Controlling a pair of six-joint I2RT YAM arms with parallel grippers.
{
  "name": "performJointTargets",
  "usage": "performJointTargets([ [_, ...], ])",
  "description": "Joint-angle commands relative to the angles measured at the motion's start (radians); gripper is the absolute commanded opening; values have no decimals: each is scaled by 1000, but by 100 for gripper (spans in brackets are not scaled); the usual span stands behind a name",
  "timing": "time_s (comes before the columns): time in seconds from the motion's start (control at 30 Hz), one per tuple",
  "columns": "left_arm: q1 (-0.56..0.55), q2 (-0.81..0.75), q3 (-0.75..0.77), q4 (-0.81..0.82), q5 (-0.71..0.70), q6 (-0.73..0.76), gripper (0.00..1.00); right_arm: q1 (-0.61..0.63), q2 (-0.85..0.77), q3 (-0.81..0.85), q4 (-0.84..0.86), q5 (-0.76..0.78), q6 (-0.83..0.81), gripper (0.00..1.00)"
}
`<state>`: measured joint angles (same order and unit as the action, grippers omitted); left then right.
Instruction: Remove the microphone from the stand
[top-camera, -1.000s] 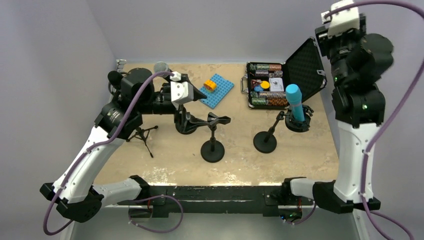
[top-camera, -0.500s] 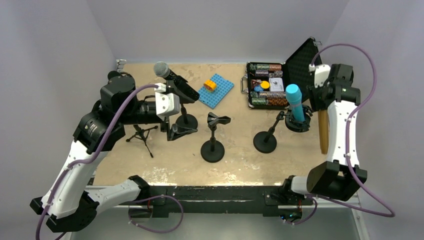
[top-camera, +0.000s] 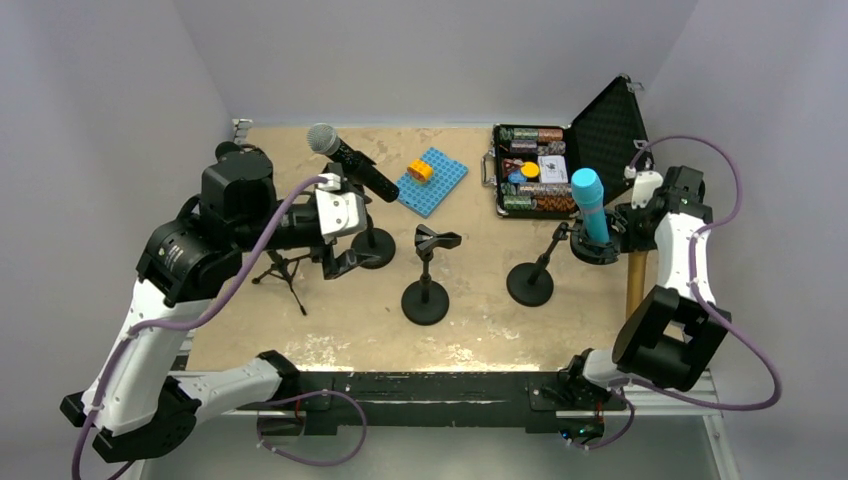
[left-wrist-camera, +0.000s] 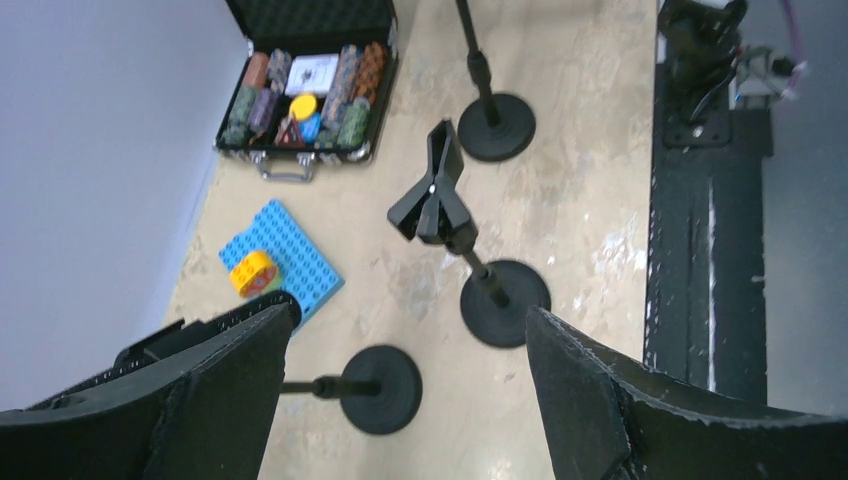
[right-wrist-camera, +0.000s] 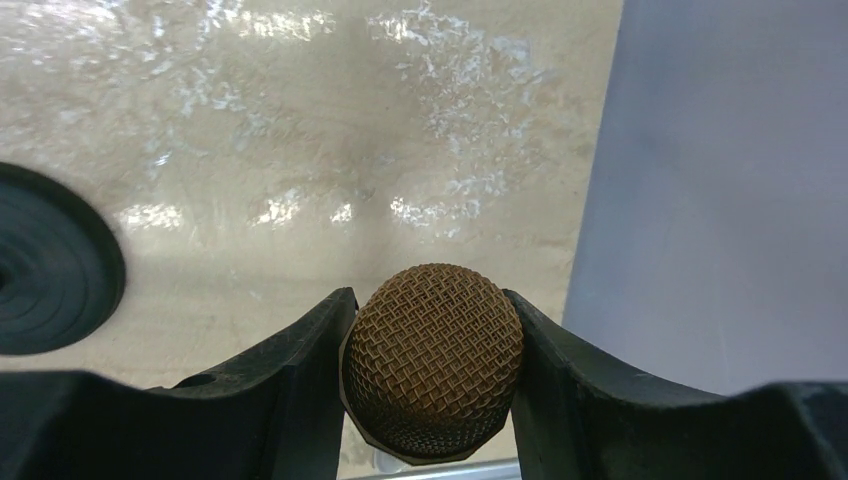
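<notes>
My right gripper moves down and slightly toward the blue microphone's stand next. It then opens on the tabletop, since bare table shows below the gold microphone.
A black microphone with a silver head (top-camera: 343, 156) rests tilted in a stand with a round base (top-camera: 377, 247). My left gripper (top-camera: 343, 262) hangs open and empty just near-left of that base; in the left wrist view (left-wrist-camera: 410, 400) its jaws stand wide apart above the base (left-wrist-camera: 384, 388). My right gripper (top-camera: 633, 230) is at the table's right edge, shut on a gold microphone (top-camera: 634, 280) that hangs down. The right wrist view shows its mesh head (right-wrist-camera: 432, 385) clamped between the fingers. A blue microphone (top-camera: 588, 214) stands upright beside the right gripper.
An empty clip stand (top-camera: 425, 298) and a second stand (top-camera: 530, 283) are mid-table. A small black tripod (top-camera: 285, 270) is at the left. A blue baseplate with a yellow brick (top-camera: 432, 178) and an open poker chip case (top-camera: 530, 180) lie at the back.
My right arm swung down from high up to the table's right edge with the gold microphone. My left gripper drew back left and nearer from the black microphone's stand.
</notes>
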<state>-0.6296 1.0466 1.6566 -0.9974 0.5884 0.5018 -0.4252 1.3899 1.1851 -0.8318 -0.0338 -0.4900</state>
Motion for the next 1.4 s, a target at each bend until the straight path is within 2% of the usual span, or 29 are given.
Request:
performJointTargets([
  [0.0, 1, 53, 52, -93, -136, 110, 91, -18, 18, -123, 151, -72, -15, 0],
  [0.07, 12, 90, 106, -122, -156, 118, 91, -18, 17, -184, 163, -93, -3, 0],
  [0.2, 15, 101, 110, -96, -142, 127, 91, -18, 39, -250, 192, -98, 23, 0],
  [0.47, 15, 61, 67, -73, -77, 46, 91, -18, 142, -218, 206, -68, 43, 0],
  [0.67, 20, 72, 107, -85, -114, 62, 91, -18, 190, -202, 266, 0, -33, 10],
  [0.8, 19, 87, 127, -90, -116, 64, 91, -18, 213, -191, 260, -4, -16, 23],
  [1.0, 21, 96, 130, -87, -94, 63, 91, -18, 211, -205, 262, 3, 30, 63],
  [1.03, 21, 96, 130, -87, -88, 62, 91, -18, 208, -210, 262, 2, 32, 65],
  [1.07, 21, 97, 128, -88, -83, 61, 91, -18, 206, -213, 263, 1, 32, 76],
  [1.13, 21, 96, 123, -90, -70, 62, 91, -18, 203, -217, 262, 1, 36, 80],
  [1.37, 19, 80, 102, -81, 3, 12, 91, -18, 142, -204, 221, -20, 65, 82],
])
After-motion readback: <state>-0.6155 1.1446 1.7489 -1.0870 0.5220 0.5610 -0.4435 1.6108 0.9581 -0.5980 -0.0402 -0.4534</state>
